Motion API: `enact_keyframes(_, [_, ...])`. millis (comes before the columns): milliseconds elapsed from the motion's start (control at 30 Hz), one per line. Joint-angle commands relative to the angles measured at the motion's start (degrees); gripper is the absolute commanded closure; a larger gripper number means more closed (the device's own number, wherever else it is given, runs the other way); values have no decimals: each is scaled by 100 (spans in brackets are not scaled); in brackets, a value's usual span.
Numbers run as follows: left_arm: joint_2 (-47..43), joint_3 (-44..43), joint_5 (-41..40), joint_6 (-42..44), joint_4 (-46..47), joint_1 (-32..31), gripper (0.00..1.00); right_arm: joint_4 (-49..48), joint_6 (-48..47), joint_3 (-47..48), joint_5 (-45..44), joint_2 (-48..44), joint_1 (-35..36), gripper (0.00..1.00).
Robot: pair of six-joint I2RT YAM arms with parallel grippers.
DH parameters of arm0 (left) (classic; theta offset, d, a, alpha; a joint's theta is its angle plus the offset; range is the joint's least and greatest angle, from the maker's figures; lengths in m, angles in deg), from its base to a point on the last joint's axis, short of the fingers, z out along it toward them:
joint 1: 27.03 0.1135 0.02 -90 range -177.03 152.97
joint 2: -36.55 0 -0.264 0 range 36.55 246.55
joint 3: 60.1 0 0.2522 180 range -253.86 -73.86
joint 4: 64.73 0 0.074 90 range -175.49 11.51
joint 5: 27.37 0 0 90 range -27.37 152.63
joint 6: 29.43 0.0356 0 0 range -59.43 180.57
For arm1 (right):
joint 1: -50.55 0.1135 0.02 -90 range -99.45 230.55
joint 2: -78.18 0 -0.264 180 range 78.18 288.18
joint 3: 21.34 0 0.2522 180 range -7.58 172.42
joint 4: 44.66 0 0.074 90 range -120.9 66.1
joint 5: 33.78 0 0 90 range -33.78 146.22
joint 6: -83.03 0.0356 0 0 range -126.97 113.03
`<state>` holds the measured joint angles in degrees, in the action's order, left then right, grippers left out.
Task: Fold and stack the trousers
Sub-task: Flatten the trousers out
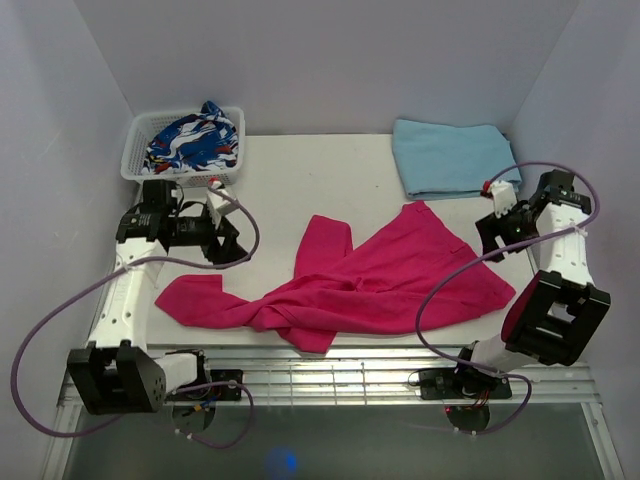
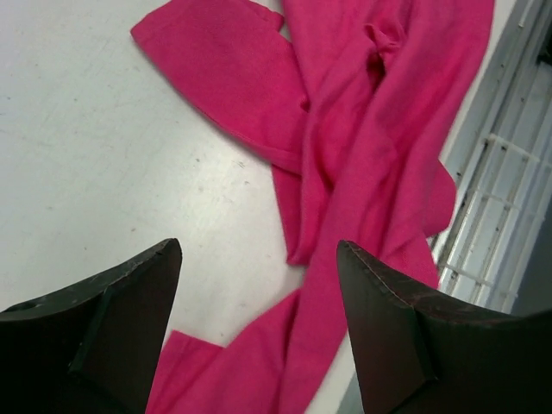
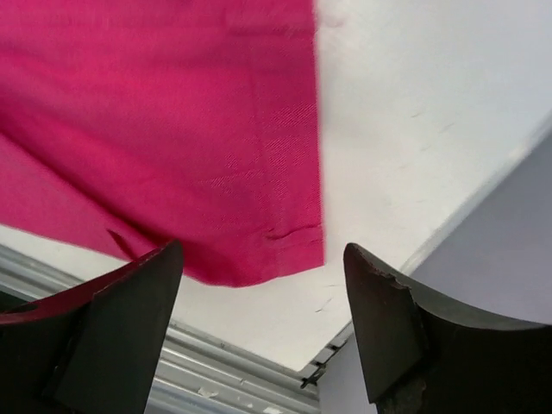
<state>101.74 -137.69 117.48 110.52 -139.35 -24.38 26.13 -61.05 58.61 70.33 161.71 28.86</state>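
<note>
The waistband's far corner (image 1: 428, 212) has bare table beside it with room for my fingers, so I next need to move my right gripper outward, to the left in the top view, and down onto it.
The magenta-pink trousers (image 1: 370, 280) lie spread and crumpled across the middle of the white table, one leg reaching left (image 1: 200, 300), the wide part at the right. They also show in the left wrist view (image 2: 362, 147) and the right wrist view (image 3: 155, 129). My left gripper (image 1: 225, 240) hovers open and empty above the table, behind the trousers' left-reaching leg. My right gripper (image 1: 497, 235) hovers open and empty just right of the trousers' upper right edge. In the right wrist view a hemmed corner (image 3: 293, 250) lies between and ahead of my fingers.
A white basket (image 1: 135, 160) with a blue-white-red patterned garment (image 1: 195, 140) stands at the back left. A folded light blue cloth (image 1: 450, 155) lies at the back right. A metal grille (image 1: 350, 375) runs along the table's near edge. Purple cables loop off both arms.
</note>
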Motion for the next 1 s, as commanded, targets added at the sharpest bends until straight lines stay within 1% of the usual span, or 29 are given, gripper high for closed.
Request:
enact_keyframes(0, [886,-313,-505,-1671,1757,-561,17,-148,606,1270,979,189,155,20])
enact_keyframes(33, [1082,-340,-911,-2099,2014,-851,17,-305,827,1386,1006,303,235,20])
enact_keyframes(67, [1275,-349,-1271,-2313,2260,-1333,17,-455,1003,1492,971,566,349,20])
enact_keyframes(100, [1477,-375,-1736,-2506,2733,-1503,18,-735,1388,1580,910,716,594,21])
enact_keyframes(133, [1940,-419,-1950,-2908,2955,-1609,18,-868,1575,1737,866,874,700,21])
enact_keyframes(167, [2232,-524,-2169,-3025,3053,-1837,19,-1017,1759,1791,726,1180,815,21])
enact_keyframes(200, [2522,-664,-2372,-3140,3202,-1943,20,-1341,1952,1835,620,1340,1042,22])
enact_keyframes(233, [2804,-970,-2757,-3254,3273,-2005,20,-1440,2207,1905,541,1498,1131,22])
enact_keyframes(267, [3355,-1173,-2943,-3447,3265,-2093,20,-1519,2331,2054,436,1822,1228,22])
enact_keyframes(333, [3815,-1543,-3242,-3624,3282,-2129,19,-1712,2664,2221,303,2140,1439,23])
enact_keyframes(367, [4200,-1884,-3348,-3650,3274,-2190,17,-1757,2762,2362,207,2437,1501,23])
enact_keyframes(467, [4755,-2438,-3673,-3598,3221,-2365,13,-2064,3192,2407,180,2817,1668,23])
enact_keyframes(567, [5055,-2808,-3832,-3563,3159,-2497,12,-2380,3570,2320,40,3055,1826,24])
enact_keyframes(767, [5627,-3108,-4087,-3563,3177,-2787,11,-2820,3853,1819,-145,3249,2107,23])
enact_keyframes(800, [5819,-3265,-4209,-3554,3125,-2832,11,-2821,3844,1722,-163,3258,2169,27])
enact_keyframes(867, [5970,-3390,-4219,-3537,3045,-2928,10,-2777,3844,1660,-154,3301,2169,32])
enact_keyframes(933, [6014,-3355,-4028,-3510,3019,-2981,11,-2724,3792,1564,-137,3310,2169,37])
enact_keyframes(967, [6023,-3320,-4043,-3484,3019,-3060,11,-2707,3757,1520,-119,3293,2169,42])
